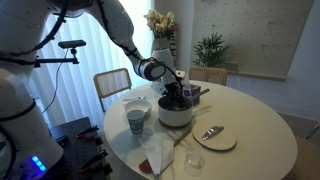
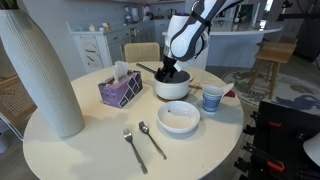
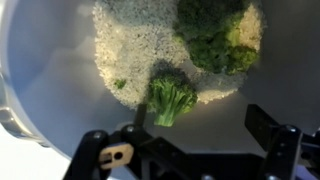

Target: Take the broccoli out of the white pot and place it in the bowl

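I should next move my gripper sideways and down to close on the small floret's stem (image 3: 166,114), because it is below my gripper and to its left in the wrist view.
The white pot (image 2: 172,87) stands mid-table, also in an exterior view (image 1: 176,112). My gripper (image 2: 168,74) reaches down into it from above, as both exterior views show (image 1: 178,96). In the wrist view the pot's grey inside (image 3: 50,60) holds a bed of rice, a small broccoli floret (image 3: 172,98) and a larger broccoli piece (image 3: 215,35). My gripper (image 3: 200,120) is open. The small floret lies just ahead of its left finger, not gripped. The shallow white bowl (image 2: 179,118) sits in front of the pot and holds some white rice with a small green bit in it.
A blue-patterned cup (image 2: 211,98) stands beside the pot. A purple tissue box (image 2: 119,91), a tall white vase (image 2: 40,70), and a fork and spoon (image 2: 143,127) are on the table. A flat white dish (image 1: 213,138) and a small glass dish (image 1: 193,160) lie near the table edge.
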You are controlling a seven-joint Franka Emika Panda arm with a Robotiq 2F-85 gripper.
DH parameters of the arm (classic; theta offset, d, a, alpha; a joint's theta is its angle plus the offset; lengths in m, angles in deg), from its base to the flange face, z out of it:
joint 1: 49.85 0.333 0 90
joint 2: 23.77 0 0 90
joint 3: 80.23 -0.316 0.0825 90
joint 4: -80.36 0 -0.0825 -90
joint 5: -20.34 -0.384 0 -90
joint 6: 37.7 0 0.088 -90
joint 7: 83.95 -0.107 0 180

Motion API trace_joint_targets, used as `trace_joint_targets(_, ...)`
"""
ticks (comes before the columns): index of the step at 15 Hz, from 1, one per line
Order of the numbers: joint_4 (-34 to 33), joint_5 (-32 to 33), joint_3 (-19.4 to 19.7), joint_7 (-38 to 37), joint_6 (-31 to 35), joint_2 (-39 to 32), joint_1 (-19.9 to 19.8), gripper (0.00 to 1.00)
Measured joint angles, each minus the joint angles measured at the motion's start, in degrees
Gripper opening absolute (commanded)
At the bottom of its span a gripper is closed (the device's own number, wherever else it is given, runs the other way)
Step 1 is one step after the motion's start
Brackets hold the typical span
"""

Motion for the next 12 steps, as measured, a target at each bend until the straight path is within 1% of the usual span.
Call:
trace_joint_targets(3, 2.20, 1.02, 2.54, -0.22, 2.15, 0.85, 1.13, 1.00)
trace_joint_targets(6, 3.54, 2.56, 5.03, -2.12, 3.77, 0.81, 2.09, 1.00)
trace_joint_targets(9, 4.30, 2.71, 6.24, -2.16, 6.19, 0.18, 2.90, 1.00)
trace_joint_targets(12, 4.30, 2.78, 7.50, -2.20, 8.60, -1.40, 4.68, 1.00)
